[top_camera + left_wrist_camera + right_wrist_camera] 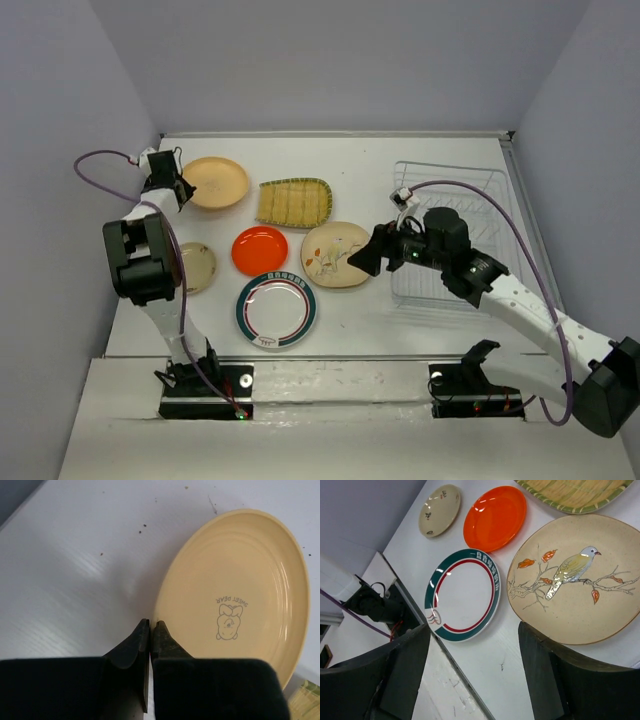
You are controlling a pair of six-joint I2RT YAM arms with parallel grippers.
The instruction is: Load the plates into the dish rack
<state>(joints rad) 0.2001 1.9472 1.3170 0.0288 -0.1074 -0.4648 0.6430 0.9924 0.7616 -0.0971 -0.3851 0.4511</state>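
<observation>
I will move my right gripper up, outward and left in the top view to the yellow-orange plate's free rim next, as my left gripper holds that plate's other rim.
My left gripper (172, 190) (151, 623) is shut on the left rim of the yellow-orange plate (215, 182) (235, 590), which lies flat at the back left. My right gripper (365, 258) (474, 632) is open and empty, hovering over the table by the right edge of the cream bird plate (336, 254) (575, 580). The ribbed fan-shaped plate (293, 202), orange-red plate (260, 250) (495, 517) and green-rimmed plate (277, 309) (462, 595) lie flat mid-table. The wire dish rack (470, 190) stands at the right, with no plates in it.
A small cream plate (195, 267) (439, 510) lies near the left arm. The right arm lies over the rack's near-left part. The table's front edge runs just below the green-rimmed plate. Walls close the left, back and right sides.
</observation>
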